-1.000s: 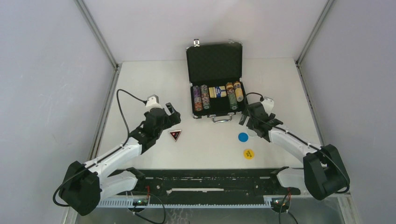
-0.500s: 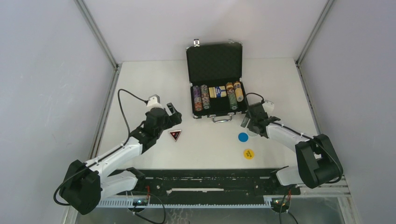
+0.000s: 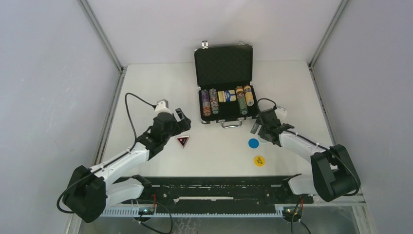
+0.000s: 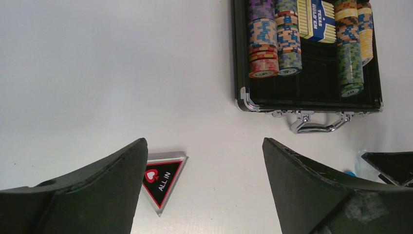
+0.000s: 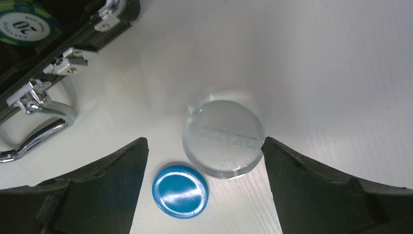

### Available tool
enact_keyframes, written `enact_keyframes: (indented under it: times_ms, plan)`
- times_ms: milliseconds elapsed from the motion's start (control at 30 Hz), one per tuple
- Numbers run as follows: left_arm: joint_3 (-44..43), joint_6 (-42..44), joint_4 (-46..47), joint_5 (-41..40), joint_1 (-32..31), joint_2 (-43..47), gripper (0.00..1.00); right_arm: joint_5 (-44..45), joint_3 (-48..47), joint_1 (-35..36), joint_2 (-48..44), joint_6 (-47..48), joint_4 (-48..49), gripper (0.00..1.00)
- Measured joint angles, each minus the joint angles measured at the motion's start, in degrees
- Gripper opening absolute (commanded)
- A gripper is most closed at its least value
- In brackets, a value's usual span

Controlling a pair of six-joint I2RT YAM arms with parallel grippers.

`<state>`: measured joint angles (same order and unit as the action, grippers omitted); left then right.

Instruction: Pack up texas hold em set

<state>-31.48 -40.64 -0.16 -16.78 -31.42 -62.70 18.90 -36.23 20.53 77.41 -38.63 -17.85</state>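
The robot's right gripper will next go down and move away from the handle onto the rim of the clear round disc (image 3: 263,140) (image 5: 223,138), which is by the finger farther from the case.
The black briefcase (image 3: 223,66) stands open with rows of poker chips (image 3: 210,102) and the yellow-blue card deck (image 3: 227,96) inside; it also shows in the left wrist view (image 4: 242,92). The red triangular token (image 3: 182,141) lies on the table, in the left wrist view (image 4: 162,179) beside the left finger. My left gripper (image 3: 181,122) (image 4: 204,161) is open and empty above it. The blue round token (image 3: 253,143) (image 5: 180,190) and a clear round disc (image 5: 223,138) lie between the fingers of my open right gripper (image 3: 258,128) (image 5: 204,161). The yellow round token (image 3: 259,160) lies nearer.
The case handle (image 4: 315,126) (image 5: 34,134) points toward the arms. A black rail (image 3: 214,190) runs along the near table edge. Grey walls stand left and right.
My right arm has drawn in a little and its gripper has shifted slightly over the blue token and clear disc. My left gripper has edged slightly right and down.
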Motion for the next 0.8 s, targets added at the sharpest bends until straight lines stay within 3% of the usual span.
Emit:
enact_keyframes:
  times_ms: [667, 733, 800]
  plan:
    - [0.0, 0.0, 0.0, 1.1, 0.0, -0.9, 0.92, 0.2, 3.4, -1.8, -8.7, -0.5, -3.8, 0.98]
    - [0.0, 0.0, 0.0, 1.2, 0.0, -1.1, 0.92, 0.2, 3.4, -2.2, -7.2, -0.4, -3.7, 0.97]
    - [0.0, 0.0, 0.0, 1.4, 0.0, -1.2, 0.92, 0.0, 3.4, -2.3, -5.2, -0.3, -3.7, 0.89]
